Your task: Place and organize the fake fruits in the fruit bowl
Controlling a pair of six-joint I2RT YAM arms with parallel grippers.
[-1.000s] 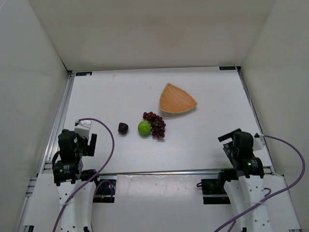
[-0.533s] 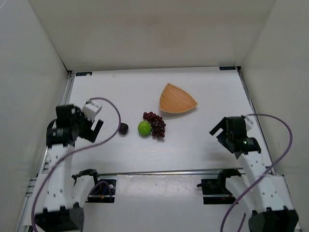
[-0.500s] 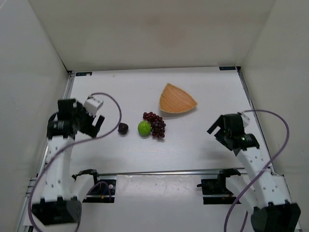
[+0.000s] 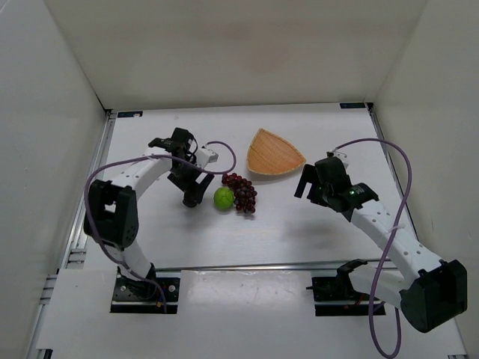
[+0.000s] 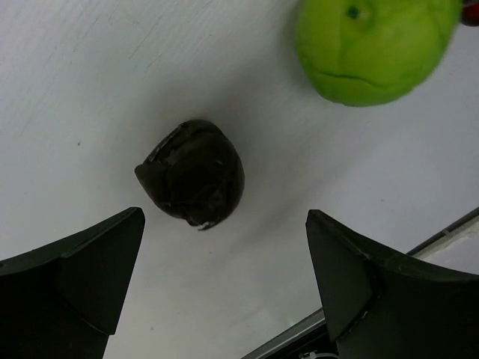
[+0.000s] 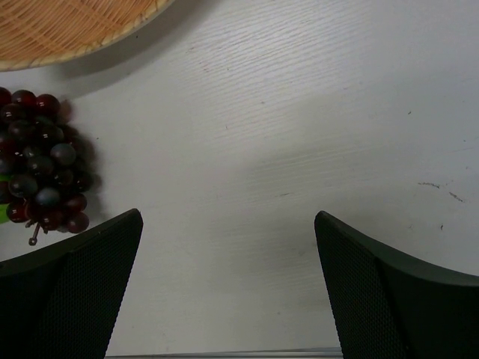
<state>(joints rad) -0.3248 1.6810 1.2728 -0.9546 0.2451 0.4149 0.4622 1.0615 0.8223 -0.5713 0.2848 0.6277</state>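
The gap between my left gripper's spread fingers is wider than the fruit. My left gripper will go down and put its fingers around the sides of the dark brown fruit point(image 4: 191, 200) point(image 5: 193, 173) below.
The dark brown fruit point(image 5: 193, 173) lies on the white table, just ahead of my left gripper point(image 5: 223, 224), whose jaws stand open and wide on either side of it without touching. In the top view the left gripper point(image 4: 192, 187) hovers over that brown fruit point(image 4: 191, 200). The green fruit point(image 4: 223, 198) and the grape bunch point(image 4: 242, 194) lie together to its right. The woven fruit bowl point(image 4: 274, 154) sits behind them, with no fruit in it. My right gripper point(image 4: 303, 180) is open over bare table, right of the grapes point(image 6: 41, 161) and below the bowl point(image 6: 67, 30).
White walls enclose the table on three sides. A metal rail point(image 4: 247, 265) runs along the near edge and another rail point(image 4: 93, 183) along the left. The green fruit point(image 5: 370, 48) sits at the upper right in the left wrist view.
Both arms have reached forward from their bases. The left gripper swung right to hover over the brown fruit; the right gripper moved up and left toward the grapes and bowl. The fruits have not moved.
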